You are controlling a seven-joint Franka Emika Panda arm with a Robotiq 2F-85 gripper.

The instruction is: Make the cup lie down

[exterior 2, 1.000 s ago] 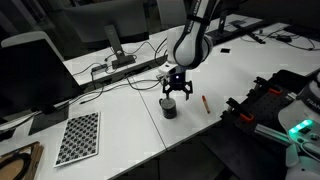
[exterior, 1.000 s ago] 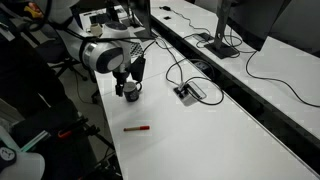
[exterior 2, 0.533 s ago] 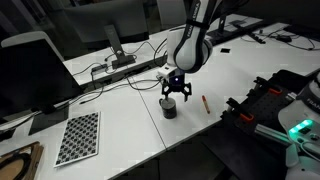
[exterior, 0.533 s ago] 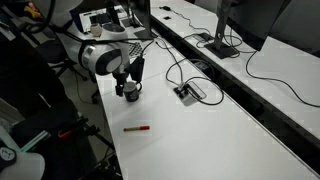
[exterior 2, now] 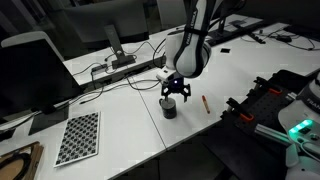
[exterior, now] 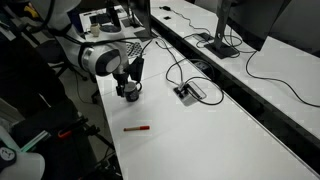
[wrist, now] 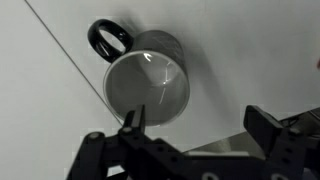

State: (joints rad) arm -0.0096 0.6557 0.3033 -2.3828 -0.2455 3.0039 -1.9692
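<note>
I will next move my gripper down onto the cup's rim (exterior 2: pixel 174 98) (wrist: pixel 186 101) just below it, since one finger is over the cup's opening and the other is over bare table.
The cup (wrist: pixel 146 82) is a small dark mug standing upright on the white table, its loop handle (wrist: pixel 108 38) pointing up-left in the wrist view and its pale inside showing. It also shows in both exterior views (exterior: pixel 130 93) (exterior 2: pixel 169 107). My gripper (wrist: pixel 198 122) is open and empty, hovering just above the cup, with one finger over the cup's rim and the other finger off to the side over bare table. In the exterior views the gripper (exterior: pixel 129 80) (exterior 2: pixel 175 93) hangs right over the cup.
A thin red pen (exterior: pixel 137 128) (exterior 2: pixel 205 102) lies on the table near the cup. A flat grey-black cable box (exterior: pixel 189 92) with cables sits further along. A checkerboard sheet (exterior 2: pixel 78 137) and monitors stand nearby. The table edge runs close to the cup.
</note>
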